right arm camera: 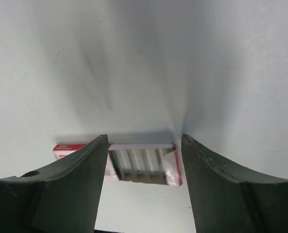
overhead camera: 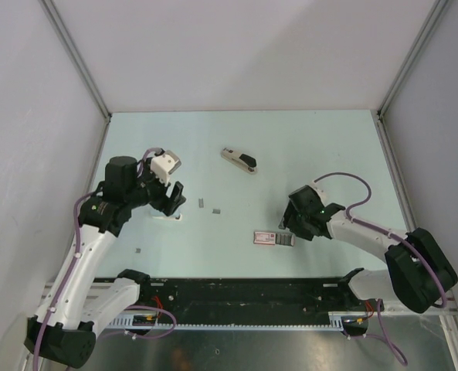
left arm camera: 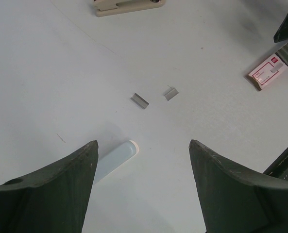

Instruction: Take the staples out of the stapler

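My left gripper turns and lowers toward the right in the top view next, onto the nearer grey staple strip, as it lies crooked to the fingers.
The stapler [overhead camera: 238,159], cream with a black top, lies shut on the table at the back centre, and its cream edge shows in the left wrist view [left arm camera: 129,6]. Two short grey strips of staples [overhead camera: 201,203] [left arm camera: 140,100] lie in front of it, the second strip [left arm camera: 171,93] a little to the right. A third tiny sliver [overhead camera: 140,250] lies near the left. My left gripper [overhead camera: 174,202] [left arm camera: 143,143] hangs open over bare table, short of the strips. My right gripper [overhead camera: 289,226] [right arm camera: 144,137] is open, its fingers on either side of the box's torn end.
A flat pink-and-white staple box [overhead camera: 273,238] [right arm camera: 144,165] [left arm camera: 267,73] lies front centre with its end torn open, showing rows of staples. A pale blue rounded block [overhead camera: 172,217] [left arm camera: 115,159] lies beside my left finger. Grey walls enclose the table on three sides.
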{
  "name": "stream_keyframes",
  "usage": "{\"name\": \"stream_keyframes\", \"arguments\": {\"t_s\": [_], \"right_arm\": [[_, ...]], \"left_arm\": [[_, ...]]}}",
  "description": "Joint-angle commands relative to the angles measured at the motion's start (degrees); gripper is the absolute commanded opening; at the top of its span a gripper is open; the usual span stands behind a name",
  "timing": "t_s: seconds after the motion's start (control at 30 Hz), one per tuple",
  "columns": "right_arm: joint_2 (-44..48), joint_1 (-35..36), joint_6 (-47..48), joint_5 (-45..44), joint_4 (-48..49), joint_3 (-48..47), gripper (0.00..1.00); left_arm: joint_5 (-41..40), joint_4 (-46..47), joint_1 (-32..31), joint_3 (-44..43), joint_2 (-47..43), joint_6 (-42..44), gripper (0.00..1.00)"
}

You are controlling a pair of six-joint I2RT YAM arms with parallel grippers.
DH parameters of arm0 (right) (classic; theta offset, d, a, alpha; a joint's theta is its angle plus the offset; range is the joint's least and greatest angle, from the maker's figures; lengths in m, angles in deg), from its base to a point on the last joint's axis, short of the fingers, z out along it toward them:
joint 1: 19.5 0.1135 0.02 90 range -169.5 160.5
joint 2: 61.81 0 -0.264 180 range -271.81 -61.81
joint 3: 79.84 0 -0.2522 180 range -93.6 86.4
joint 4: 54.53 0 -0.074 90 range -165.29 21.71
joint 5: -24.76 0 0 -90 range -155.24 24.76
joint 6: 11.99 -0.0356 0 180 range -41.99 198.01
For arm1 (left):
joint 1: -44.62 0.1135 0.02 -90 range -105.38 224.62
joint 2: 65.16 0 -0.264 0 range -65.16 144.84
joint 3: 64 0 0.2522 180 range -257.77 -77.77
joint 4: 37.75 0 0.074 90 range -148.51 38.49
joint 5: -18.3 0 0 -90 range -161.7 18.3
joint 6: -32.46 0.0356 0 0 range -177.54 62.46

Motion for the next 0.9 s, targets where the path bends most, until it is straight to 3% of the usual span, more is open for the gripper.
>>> {"name": "stream_keyframes", "arguments": {"t_s": [0.0,0.3,0.63,0.77,0.87], "right_arm": [[-2.57,4.29,-5.72,1.21,-1.14,1.01,0.66],[-1.56,11.37,-11.89,-1.33,-3.37,0.90,0.66],[3.88,5.10,-4.48,-5.60,-5.06,-2.87,0.67],[4.16,5.68,-3.32,-7.07,-1.66,-3.66,0.68],[3.31,8.39,-3.47,-8.65,0.99,-3.67,0.71]], "left_arm": [[-0.84,-0.12,0.33,-0.01,-1.57,1.18,0.81],[-2.21,-0.11,0.31,1.84,-2.42,2.77,0.81],[-2.13,0.47,-0.46,3.18,5.53,6.68,0.83],[-3.65,4.79,-1.53,2.64,12.41,-1.06,0.85],[-8.50,10.20,-5.76,5.02,14.90,-7.60,0.84]]}}
